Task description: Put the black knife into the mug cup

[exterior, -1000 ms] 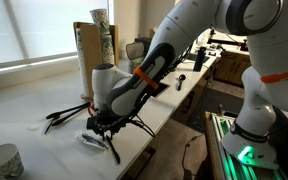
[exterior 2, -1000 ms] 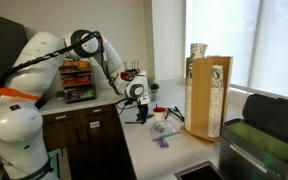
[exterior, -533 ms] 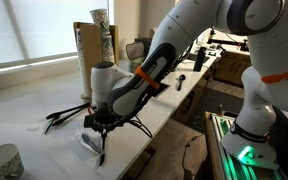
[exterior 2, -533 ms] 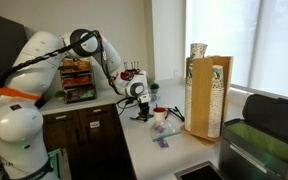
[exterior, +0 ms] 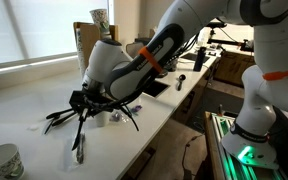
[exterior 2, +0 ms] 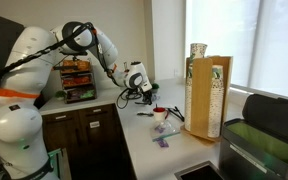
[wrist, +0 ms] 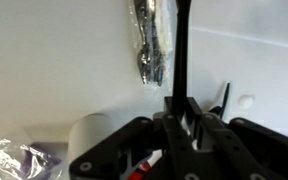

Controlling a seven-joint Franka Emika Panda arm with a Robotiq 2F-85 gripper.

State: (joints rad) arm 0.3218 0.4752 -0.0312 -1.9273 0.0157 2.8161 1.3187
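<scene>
The knife's loose end slants away from the mug. I will tilt my gripper up until it is level, carry it over the mug's red opening (exterior 2: 159,109) (wrist: 140,172) and let go of the knife.
My gripper (exterior: 84,106) is shut on the black knife (exterior: 79,138) and holds it raised above the counter, its free end slanting down toward the counter's front. In the wrist view the knife (wrist: 182,50) runs straight out from between the closed fingers (wrist: 170,118). The white mug (exterior 2: 160,116) with a red inside stands on the counter just beyond the gripper (exterior 2: 145,90). It is partly hidden behind the hand in an exterior view (exterior: 97,118) and sits at the lower left of the wrist view (wrist: 89,140).
Crossed black utensils (exterior: 59,117) lie beside the gripper. A black utensil in clear wrap (wrist: 149,40) lies ahead. A tall cup holder (exterior 2: 206,95) stands behind the mug. A pale patterned cup (exterior: 1,162) sits near the counter's front. The counter edge (exterior: 134,145) is close.
The gripper has risen from the counter and swung toward the crossed utensils, lifting the knife with it. The knife now hangs clear of the surface.
</scene>
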